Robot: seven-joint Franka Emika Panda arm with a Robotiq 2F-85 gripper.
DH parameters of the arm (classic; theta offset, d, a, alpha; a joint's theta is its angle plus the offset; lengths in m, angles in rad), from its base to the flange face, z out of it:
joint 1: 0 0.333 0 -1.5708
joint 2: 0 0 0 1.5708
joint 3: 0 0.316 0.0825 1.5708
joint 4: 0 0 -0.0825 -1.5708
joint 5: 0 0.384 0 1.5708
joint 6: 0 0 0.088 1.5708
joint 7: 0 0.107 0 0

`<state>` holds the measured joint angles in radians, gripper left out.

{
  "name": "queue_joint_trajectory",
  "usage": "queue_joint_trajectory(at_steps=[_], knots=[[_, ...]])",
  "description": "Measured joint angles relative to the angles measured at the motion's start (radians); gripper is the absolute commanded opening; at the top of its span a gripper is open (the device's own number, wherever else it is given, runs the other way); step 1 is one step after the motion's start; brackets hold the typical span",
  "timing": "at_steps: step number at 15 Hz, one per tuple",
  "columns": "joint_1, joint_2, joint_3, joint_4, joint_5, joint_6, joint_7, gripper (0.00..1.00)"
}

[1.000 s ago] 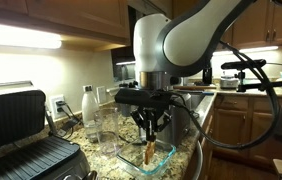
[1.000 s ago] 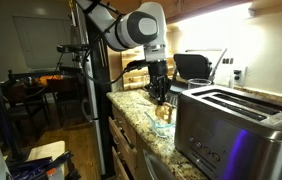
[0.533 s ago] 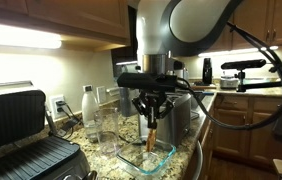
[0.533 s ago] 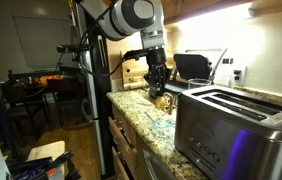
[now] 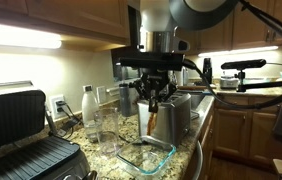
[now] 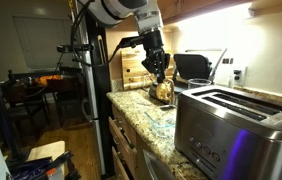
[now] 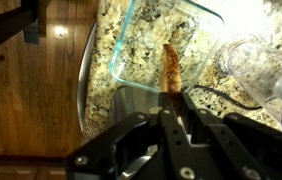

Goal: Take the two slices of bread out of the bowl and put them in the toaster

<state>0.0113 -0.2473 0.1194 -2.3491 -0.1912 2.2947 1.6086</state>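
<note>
I will next raise my gripper up and over, then lower it into the slot nearer the counter edge (image 6: pixel 229 106) and let go, because the slice hangs lower than the top of the toaster.
My gripper (image 5: pixel 153 101) is shut on one tan-brown bread slice (image 5: pixel 153 119) that hangs upright from the fingers, well above the clear glass bowl (image 5: pixel 147 157) on the granite counter. In the other exterior view the gripper (image 6: pixel 159 76) holds the slice (image 6: pixel 163 91) beyond the far end of the steel toaster (image 6: pixel 231 125). The toaster (image 5: pixel 178 114) stands just behind the gripper. In the wrist view the slice (image 7: pixel 171 63) sticks out from the fingertips (image 7: pixel 171 97) over the bowl (image 7: pixel 120 62), with the toaster's steel side (image 7: pixel 121 104) beside it. I see no second slice.
A black ridged contact grill (image 5: pixel 21 135) stands open at the near end of the counter. Tall clear drinking glasses (image 5: pixel 106 127) and a white bottle (image 5: pixel 87 103) stand beside the bowl; one glass (image 7: pixel 266 72) shows in the wrist view. The counter edge (image 6: pixel 131 125) drops toward the room.
The gripper has risen straight up with the bread slice, lifting it from inside the bowl to well above the rim, near toaster-top height.
</note>
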Motion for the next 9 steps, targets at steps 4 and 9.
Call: queue_joint_trajectory(at_steps=[4, 9], knots=[[-0.005, -0.063, 0.011, 0.011, -0.033, -0.042, 0.009, 0.07], [-0.031, -0.144, 0.037, 0.024, -0.078, -0.104, 0.032, 0.07]])
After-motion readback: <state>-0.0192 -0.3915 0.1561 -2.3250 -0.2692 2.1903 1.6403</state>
